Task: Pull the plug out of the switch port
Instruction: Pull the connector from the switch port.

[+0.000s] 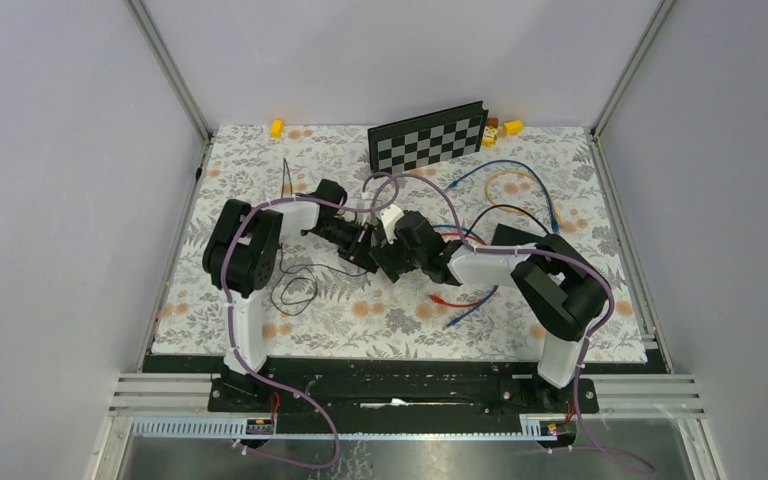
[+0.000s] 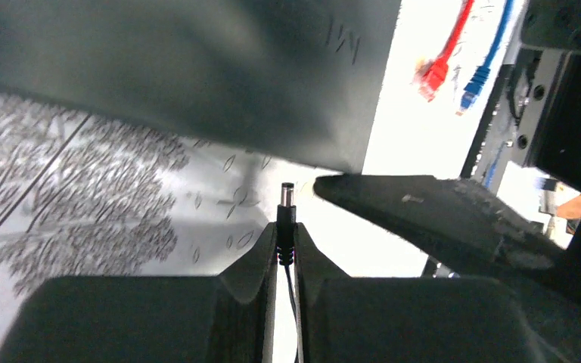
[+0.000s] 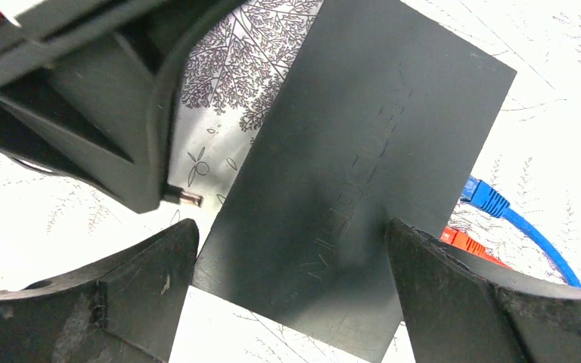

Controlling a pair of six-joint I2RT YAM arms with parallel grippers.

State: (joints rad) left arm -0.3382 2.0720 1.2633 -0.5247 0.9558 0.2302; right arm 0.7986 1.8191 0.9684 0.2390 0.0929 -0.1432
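My left gripper carries the pulled-out plug outward next, to the left in the top view, to the mat by the lone yellow block [image 1: 277,158]. It then releases the plug there.
The black switch [image 3: 363,174] lies on the floral mat, and its upper face fills the top of the left wrist view [image 2: 197,76]. My left gripper [image 2: 286,236] is shut on the black barrel plug [image 2: 287,215], whose metal tip is bare and clear of the switch. The tip also shows in the right wrist view [image 3: 185,199], just left of the switch. My right gripper [image 3: 289,231] is open over the switch. In the top view both grippers [image 1: 365,245] [image 1: 400,255] meet at mid-table and partly hide the switch.
Red [image 3: 465,240] and blue [image 3: 492,200] network cables lie at the switch's right side. More loose cables [image 1: 520,175] lie at the back right. A chessboard [image 1: 428,137] and yellow blocks [image 1: 277,127] sit at the back. A black wire [image 1: 295,285] loops by the left arm.
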